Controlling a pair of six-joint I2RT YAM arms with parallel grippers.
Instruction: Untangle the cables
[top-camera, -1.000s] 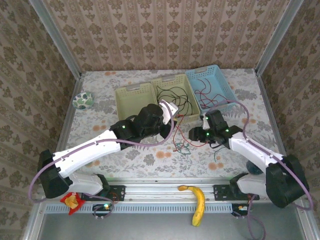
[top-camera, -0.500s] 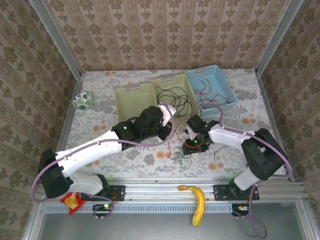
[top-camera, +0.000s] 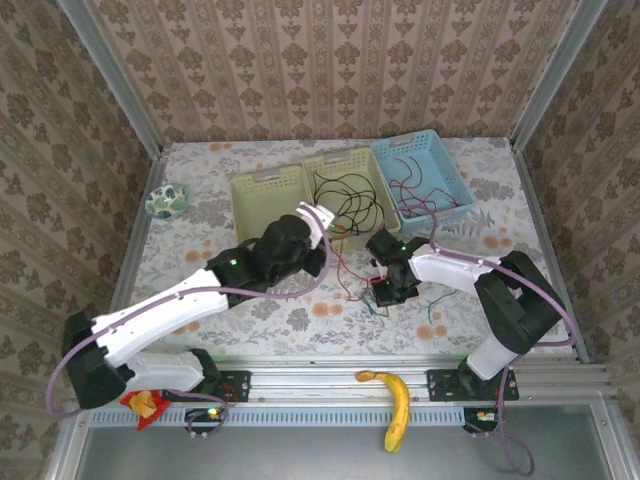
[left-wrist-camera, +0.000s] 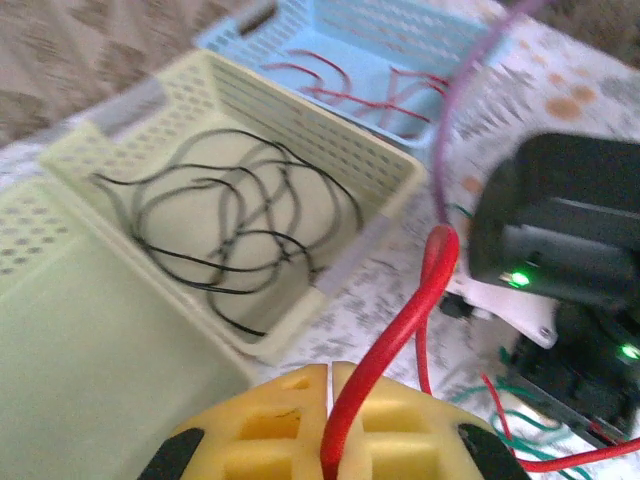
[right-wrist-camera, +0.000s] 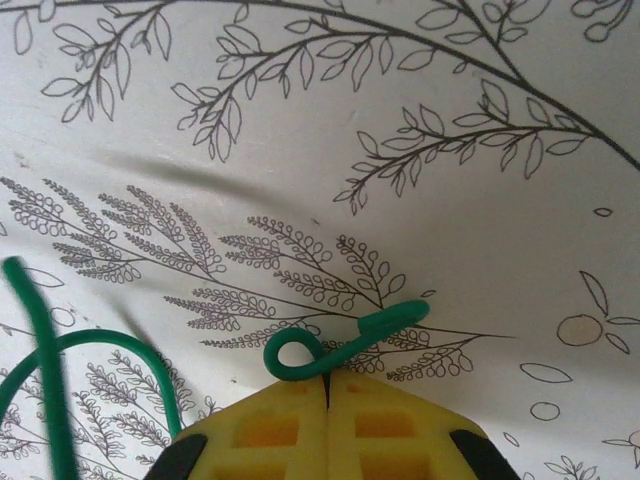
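My left gripper moves away from the green cable next, then over the blue basket (top-camera: 424, 178) (left-wrist-camera: 375, 65), which stands outward of the gripper and holds red wire, to release.
My left gripper (left-wrist-camera: 330, 372) is shut on the red cable (left-wrist-camera: 400, 320), which rises from between its yellow fingers and trails down to the table. In the top view the left gripper (top-camera: 318, 222) hangs by the middle basket, and the red cable (top-camera: 341, 262) runs from it to the tangle. My right gripper (top-camera: 384, 292) is down on the tablecloth, shut. Its yellow fingertips (right-wrist-camera: 328, 378) pinch a small loop of the green cable (right-wrist-camera: 300, 352). The black cable (left-wrist-camera: 230, 230) lies coiled in the pale green basket (left-wrist-camera: 390, 165).
A blue basket (top-camera: 452, 185) at the back right holds more red wire. An empty pale green basket (top-camera: 262, 205) stands to the left. A patterned ball (top-camera: 165, 200) lies far left. A banana (top-camera: 396, 405) rests on the front rail. Walls close in three sides.
My right gripper moved left and down to the tangle and closed on the green cable. My left gripper drew back and left with the red cable.
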